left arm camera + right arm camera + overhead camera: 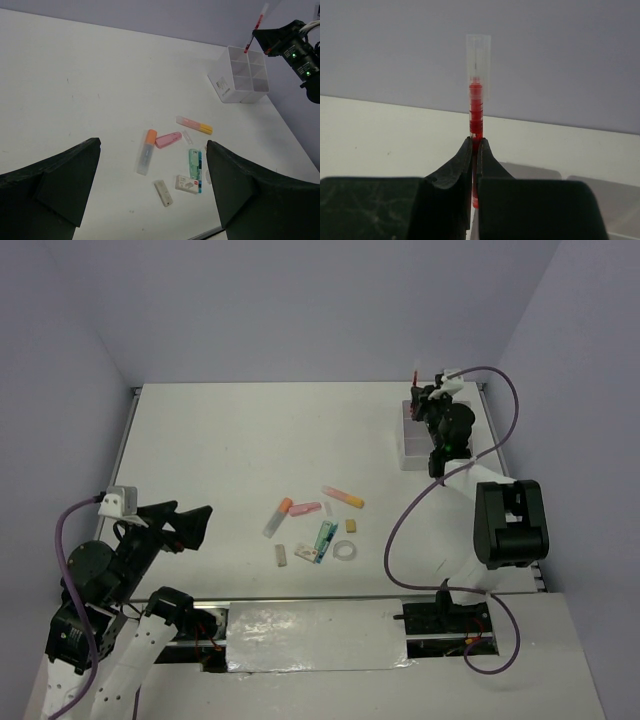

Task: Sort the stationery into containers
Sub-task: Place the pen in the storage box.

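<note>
Next I will move my right gripper to the right in the wrist view to release the pen over the opening of the far section [408, 410] [530, 172] of the white containers, which lies that way.
My right gripper [475, 145] is shut on a thin red pen [476, 105], which stands upright with its clear cap on top. The top view shows this pen [413, 379] above the far end of the white containers [408, 455], at the table's far right. Loose stationery lies mid-table: an orange-capped marker [146, 151], a pink marker [168, 139], a pink-yellow marker [194, 125], a green packet [194, 162], two white erasers [163, 193] [188, 184], a yellow eraser [351, 525] and a clear tape ring [346, 552]. My left gripper [195, 525] hangs open and empty, near left of the pile.
The right arm's black body [510, 525] and its purple cable [395, 540] stand between the pile and the table's right edge. A metal rail [310, 602] runs along the near edge. Plain walls close in the far, left and right sides.
</note>
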Motion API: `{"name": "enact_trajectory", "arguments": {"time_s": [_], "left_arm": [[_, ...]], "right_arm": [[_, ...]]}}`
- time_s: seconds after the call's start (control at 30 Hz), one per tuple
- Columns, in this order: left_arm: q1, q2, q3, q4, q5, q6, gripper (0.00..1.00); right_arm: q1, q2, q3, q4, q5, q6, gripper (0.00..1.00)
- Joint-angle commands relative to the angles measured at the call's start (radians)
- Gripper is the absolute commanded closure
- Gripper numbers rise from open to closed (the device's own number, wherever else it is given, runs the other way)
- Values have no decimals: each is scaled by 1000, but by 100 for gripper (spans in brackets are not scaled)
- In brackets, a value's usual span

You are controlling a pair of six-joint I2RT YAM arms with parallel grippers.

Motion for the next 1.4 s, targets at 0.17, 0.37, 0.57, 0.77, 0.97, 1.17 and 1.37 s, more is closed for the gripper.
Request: {"name": "enact_trajectory", "arguments": {"time_s": [0.17,0.37,0.57,0.77,0.97,1.17,1.37], "left_arm": [[-3,-12,1,54,27,31,1],[-3,-24,-2,59,27,30,1],[-3,-27,-2,60,42,33,1],[-3,-26,-3,62,44,33,1],[-3,-32,-3,62,41,33,1],[-3,-24,-3,63,41,35,1],[-3,-29,-3,63,39,35,1]], "right_arm": [[-55,150,155,58,-87,0,100],[-76,197,157,113,-104,28,100],[-86,217,126,177,-120,28,100],[-87,240,128,187,-122,23,99],[-104,243,79,257,-119,55,98],[-109,253,27,336,-119,91,93],[-110,271,19,359,-122,106,90]]}}
